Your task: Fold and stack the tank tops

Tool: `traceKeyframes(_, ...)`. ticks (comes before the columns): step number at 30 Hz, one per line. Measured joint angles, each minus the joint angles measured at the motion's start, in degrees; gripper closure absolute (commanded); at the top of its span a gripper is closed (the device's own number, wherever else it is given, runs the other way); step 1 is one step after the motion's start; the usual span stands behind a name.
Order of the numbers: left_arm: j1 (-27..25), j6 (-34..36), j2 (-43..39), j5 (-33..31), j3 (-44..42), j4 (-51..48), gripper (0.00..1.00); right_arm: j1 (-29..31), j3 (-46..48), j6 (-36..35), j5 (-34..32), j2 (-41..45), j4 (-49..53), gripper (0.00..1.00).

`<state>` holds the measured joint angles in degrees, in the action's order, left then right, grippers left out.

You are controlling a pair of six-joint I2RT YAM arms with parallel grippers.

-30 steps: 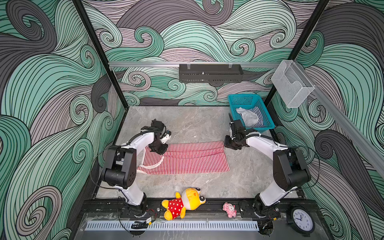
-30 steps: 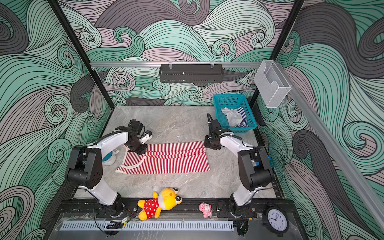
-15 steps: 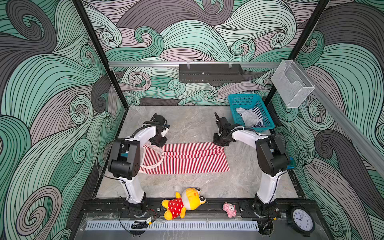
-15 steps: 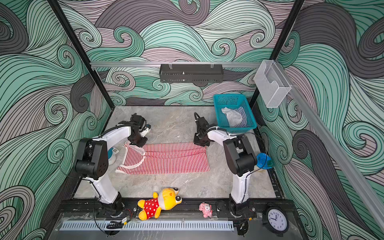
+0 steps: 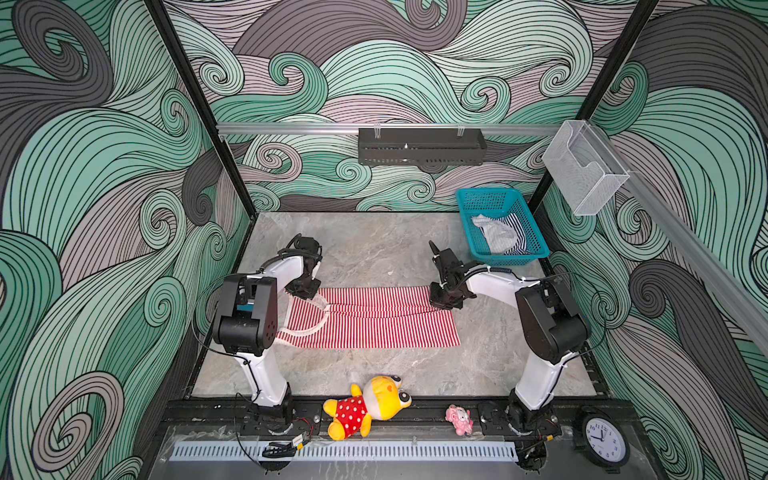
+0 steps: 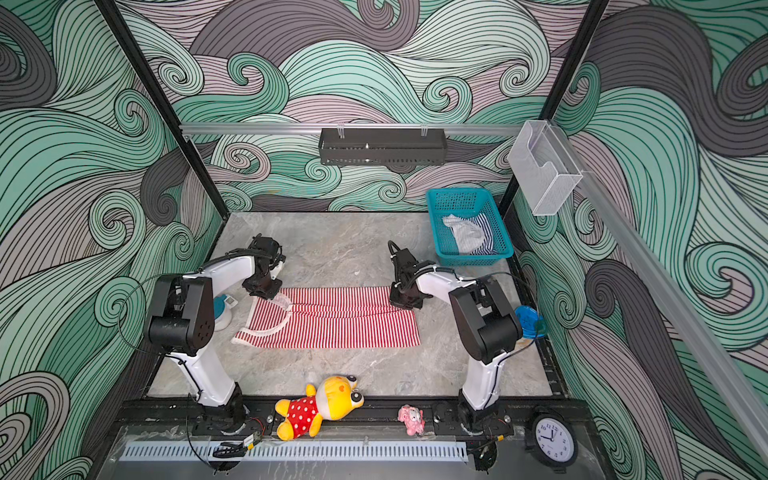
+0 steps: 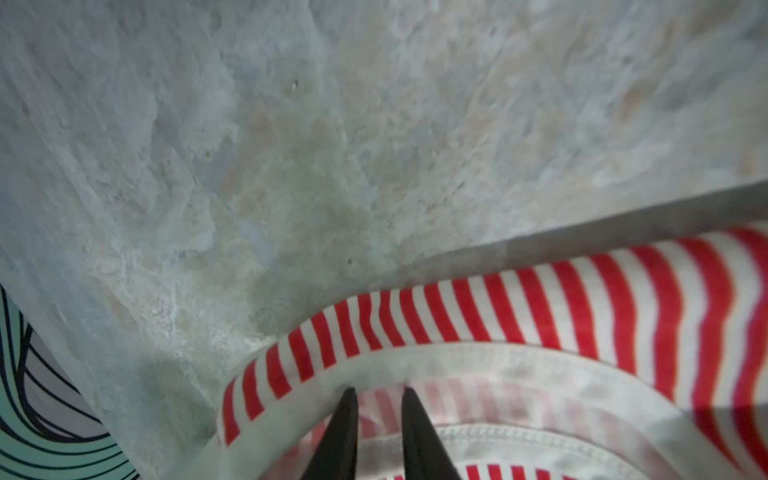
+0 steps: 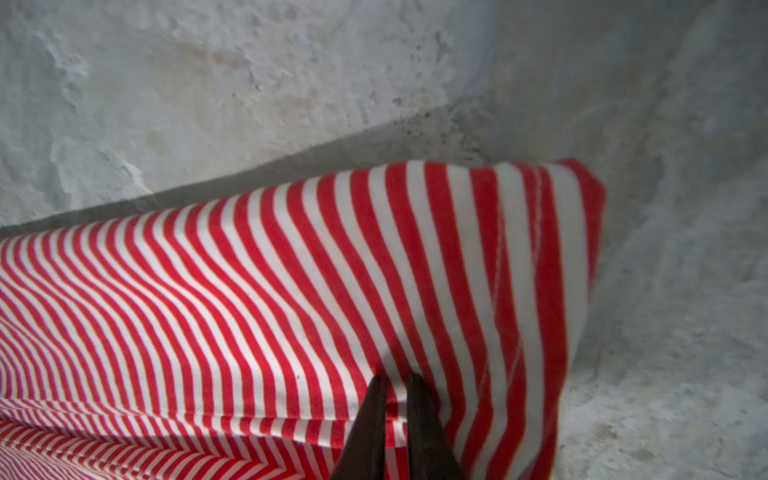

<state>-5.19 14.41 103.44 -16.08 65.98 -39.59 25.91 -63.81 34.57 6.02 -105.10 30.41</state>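
Note:
My left gripper has the tank top's strap end and will pull it along outward and release it there, since bare tabletop lies outward of the white-trimmed strap (image 7: 457,361).
The red-and-white tank top (image 5: 374,326) (image 6: 332,326) lies flat across the middle of the table, straps at the left and hem at the right. My left gripper (image 5: 309,296) (image 7: 378,390) is at the far left corner, shut on the white-trimmed strap (image 7: 457,361), which rises slightly off the table. My right gripper (image 5: 442,305) (image 8: 397,378) is at the far right hem corner, with striped cloth pinched between its fingertips. The navy-and-white tank top (image 5: 517,232) (image 6: 484,235) lies crumpled in the teal basket (image 5: 490,195), partly under a pale cloth (image 5: 494,232).
The basket stands at the back right by the wall. A yellow plush toy in a red dotted dress (image 5: 365,405) and a small pink toy (image 5: 459,419) lie on the front rail. A clock (image 5: 602,440) sits at the front right. A blue dish (image 6: 528,322) sits behind the right arm.
My right gripper has come down onto the red top's far right corner, and my left gripper has moved left along the far edge. The right jaws have closed on the hem corner, and both arms' elbows have swung.

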Motion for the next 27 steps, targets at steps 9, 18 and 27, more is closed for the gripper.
traceKeyframes(9, 3.69, 0.04, -0.42, -1.79, -1.97, 1.77, 0.79, 0.00, 1.05, 0.48, 0.00, 0.50, -1.01, 0.86)
traceKeyframes(18, 4.72, -0.13, 4.87, -2.93, 2.73, 0.96, 0.87, -0.11, 4.52, 2.01, 0.00, 2.60, -4.37, 0.87)
traceKeyframes(27, 4.57, 0.00, 14.82, -1.16, 17.77, -3.80, 0.89, -0.26, 6.67, 3.74, 0.31, 4.13, -6.01, 0.86)
